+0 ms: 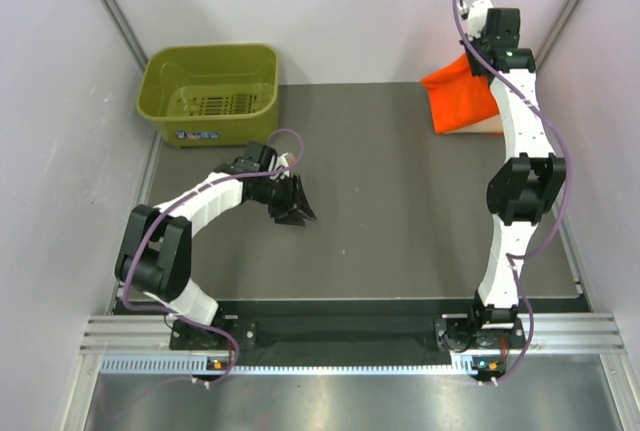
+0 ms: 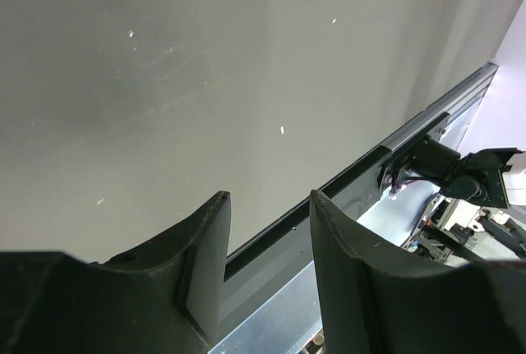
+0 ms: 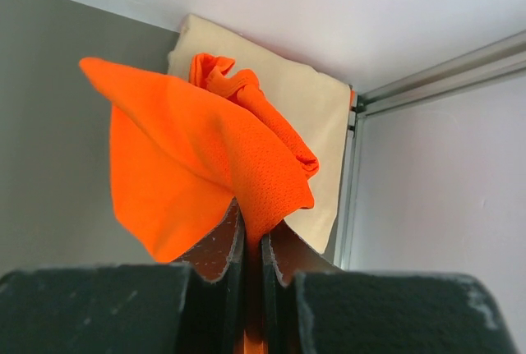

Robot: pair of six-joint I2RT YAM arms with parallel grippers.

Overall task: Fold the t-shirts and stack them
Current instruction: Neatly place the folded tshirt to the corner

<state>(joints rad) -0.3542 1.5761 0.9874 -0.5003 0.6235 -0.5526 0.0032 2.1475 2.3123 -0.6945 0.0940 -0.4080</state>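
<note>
My right gripper should move down and to the right in the top view next, over the peach-tan shirt's side edge (image 3: 335, 128), and let go, because the orange shirt hangs past the peach-tan shirt's opposite edge.
My right gripper (image 3: 253, 231) is shut on a bunched fold of the bright orange t-shirt (image 3: 189, 157) at the table's far right corner. In the top view the orange shirt (image 1: 458, 93) hangs from that gripper (image 1: 487, 59) over the pale peach-tan t-shirt (image 1: 482, 128), which lies flat beneath it. The peach-tan shirt (image 3: 308, 103) shows behind the orange one in the right wrist view. My left gripper (image 1: 296, 213) is open and empty, low over the dark mat at the left centre. Its fingers (image 2: 209, 239) frame only bare mat and the table's near rail.
An olive-green plastic basket (image 1: 176, 79) stands at the far left, with nothing visible in it. White walls close in both sides and the back. A metal rail (image 1: 350, 331) runs along the near edge by the arm bases. The dark mat (image 1: 380, 211) covers the table.
</note>
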